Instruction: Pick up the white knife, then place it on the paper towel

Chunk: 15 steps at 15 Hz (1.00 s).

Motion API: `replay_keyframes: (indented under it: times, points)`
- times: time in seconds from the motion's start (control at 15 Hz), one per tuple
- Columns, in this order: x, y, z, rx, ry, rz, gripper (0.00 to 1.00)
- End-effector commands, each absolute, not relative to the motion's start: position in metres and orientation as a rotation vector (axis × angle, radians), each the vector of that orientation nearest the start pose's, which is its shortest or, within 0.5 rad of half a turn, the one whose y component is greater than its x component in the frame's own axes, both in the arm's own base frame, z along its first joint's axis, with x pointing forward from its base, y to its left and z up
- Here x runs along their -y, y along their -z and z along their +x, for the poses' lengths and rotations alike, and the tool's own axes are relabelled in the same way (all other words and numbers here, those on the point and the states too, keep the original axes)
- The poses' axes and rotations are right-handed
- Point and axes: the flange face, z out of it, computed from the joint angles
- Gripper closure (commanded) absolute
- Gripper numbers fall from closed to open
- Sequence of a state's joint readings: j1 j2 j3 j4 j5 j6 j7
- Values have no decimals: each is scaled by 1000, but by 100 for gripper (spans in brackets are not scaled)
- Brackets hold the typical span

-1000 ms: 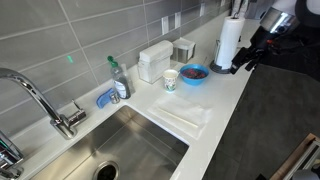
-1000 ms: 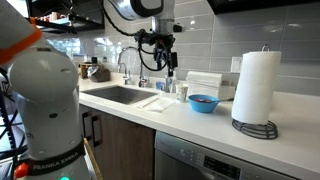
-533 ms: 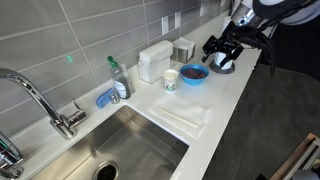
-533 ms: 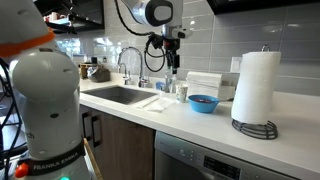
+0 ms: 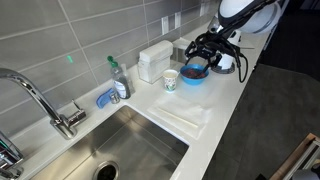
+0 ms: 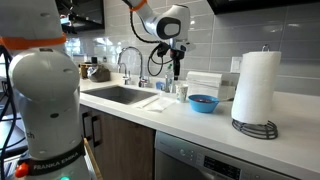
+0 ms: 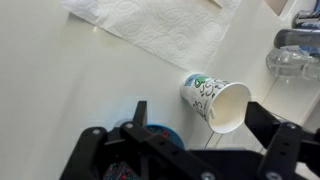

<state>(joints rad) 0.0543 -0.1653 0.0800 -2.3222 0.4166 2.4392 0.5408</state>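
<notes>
Next, my gripper moves outward and down toward the opening of the printed paper cup (image 5: 170, 80) (image 7: 215, 100), because it still hangs above the blue bowl with its open fingers short of the cup's rim.
The paper towel (image 5: 181, 115) lies flat on the white counter beside the sink; it also shows in the other exterior view (image 6: 155, 101) and at the top of the wrist view (image 7: 165, 25). I can make out the white knife in the paper cup in the wrist view. My gripper (image 5: 203, 52) hangs above the blue bowl (image 5: 195, 72) and the printed paper cup (image 5: 170, 80), open and empty. In the wrist view the open fingers (image 7: 198, 112) frame the cup (image 7: 215, 100), with the bowl (image 7: 152, 133) partly hidden under them. The gripper (image 6: 177, 72) is seen over the cup area.
A steel sink (image 5: 120, 150) with a faucet (image 5: 45, 100) takes the counter's left part. A soap bottle (image 5: 118, 78), a blue sponge (image 5: 106, 98) and a white box (image 5: 154, 60) stand along the tiled wall. A tall paper roll on a stand (image 6: 257, 90) stands beyond the bowl.
The arm has swung from beside the tall paper roll along the counter toward the bowl and cup, and lowered. The gripper stays open. Nothing on the counter has moved.
</notes>
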Motion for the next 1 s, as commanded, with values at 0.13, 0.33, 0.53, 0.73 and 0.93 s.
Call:
replay_keyframes:
  times: [0.13, 0.33, 0.53, 0.73, 0.93]
  points:
    - [-70, -439, 507, -936, 232, -2591, 0]
    - [-70, -437, 513, -943, 236, -2595, 0]
    - [-77, -433, 525, -924, 214, -2587, 0]
    - [-83, -431, 539, -943, 214, -2575, 0]
    - [-87, -426, 555, -966, 216, -2568, 0]
